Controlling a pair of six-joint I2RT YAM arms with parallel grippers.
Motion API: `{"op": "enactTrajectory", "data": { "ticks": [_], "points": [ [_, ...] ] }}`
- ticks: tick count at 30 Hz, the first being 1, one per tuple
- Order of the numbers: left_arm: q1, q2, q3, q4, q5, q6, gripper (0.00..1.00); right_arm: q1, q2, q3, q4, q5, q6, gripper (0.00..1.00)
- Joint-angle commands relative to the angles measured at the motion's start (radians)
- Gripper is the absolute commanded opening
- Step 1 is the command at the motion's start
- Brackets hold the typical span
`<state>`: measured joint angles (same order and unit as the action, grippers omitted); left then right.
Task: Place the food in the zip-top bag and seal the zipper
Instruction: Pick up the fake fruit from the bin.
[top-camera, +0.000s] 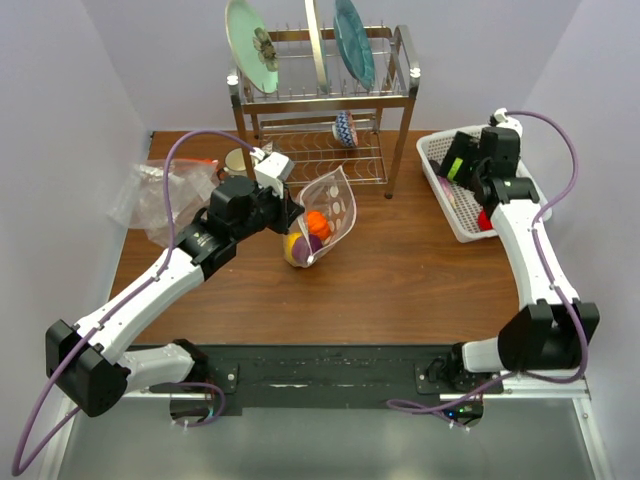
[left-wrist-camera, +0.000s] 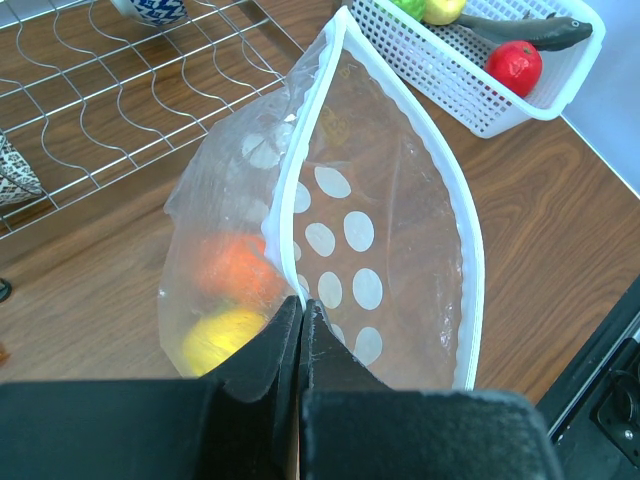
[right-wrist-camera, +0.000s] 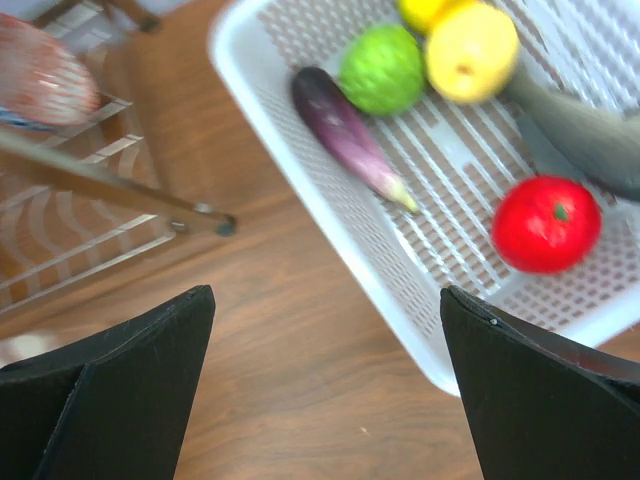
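Note:
I will move my right gripper to the right in the wrist view and down around the round red tomato (right-wrist-camera: 546, 225) to close, because it is uncovered in the basket (right-wrist-camera: 330, 200).
The dotted zip-top bag (top-camera: 335, 205) stands open on the table in front of the rack. My left gripper (top-camera: 296, 215) is shut on its near mouth edge, seen in the left wrist view (left-wrist-camera: 300, 305). The zipper strip (left-wrist-camera: 455, 200) gapes wide. Inside lie an orange round (left-wrist-camera: 235, 265) and a yellow round (left-wrist-camera: 225, 335); the top view also shows a purple one (top-camera: 313, 243). My right gripper (right-wrist-camera: 325, 300) is open and empty above the left rim of the white basket (right-wrist-camera: 330, 200). The basket holds a purple eggplant (right-wrist-camera: 350, 135), green round (right-wrist-camera: 380, 68), yellow round (right-wrist-camera: 470, 50) and red round (right-wrist-camera: 545, 225).
A metal dish rack (top-camera: 325, 100) with plates stands at the back. Crumpled plain clear plastic (top-camera: 160, 195) lies at the far left. A long grey item (right-wrist-camera: 590, 130) also lies in the basket (top-camera: 450, 200) at the right edge.

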<state>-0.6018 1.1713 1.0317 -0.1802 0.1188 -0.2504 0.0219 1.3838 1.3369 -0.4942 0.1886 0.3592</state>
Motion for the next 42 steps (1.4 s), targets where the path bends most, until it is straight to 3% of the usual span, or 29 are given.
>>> {"op": "enactTrajectory", "data": {
  "ticks": [1,11,22,35,39,42],
  "points": [
    [0.010,-0.019,-0.001,0.050,0.012,-0.009,0.00,-0.011,0.098,0.096,-0.101,0.083,0.024,0.99],
    [0.010,-0.015,-0.001,0.051,0.038,-0.016,0.00,-0.082,0.302,0.214,-0.214,0.327,0.024,0.99],
    [0.011,-0.018,0.001,0.051,0.053,-0.021,0.00,-0.166,0.435,0.237,-0.224,0.344,0.038,0.99],
    [0.011,-0.021,-0.002,0.053,0.053,-0.023,0.00,-0.215,0.575,0.191,-0.120,0.344,0.092,0.98],
    [0.011,-0.021,-0.002,0.051,0.042,-0.018,0.00,-0.229,0.613,0.206,-0.104,0.348,0.109,0.95],
    [0.011,-0.021,-0.004,0.051,0.039,-0.018,0.00,-0.235,0.629,0.220,-0.103,0.351,0.124,0.83]
  ]
}}
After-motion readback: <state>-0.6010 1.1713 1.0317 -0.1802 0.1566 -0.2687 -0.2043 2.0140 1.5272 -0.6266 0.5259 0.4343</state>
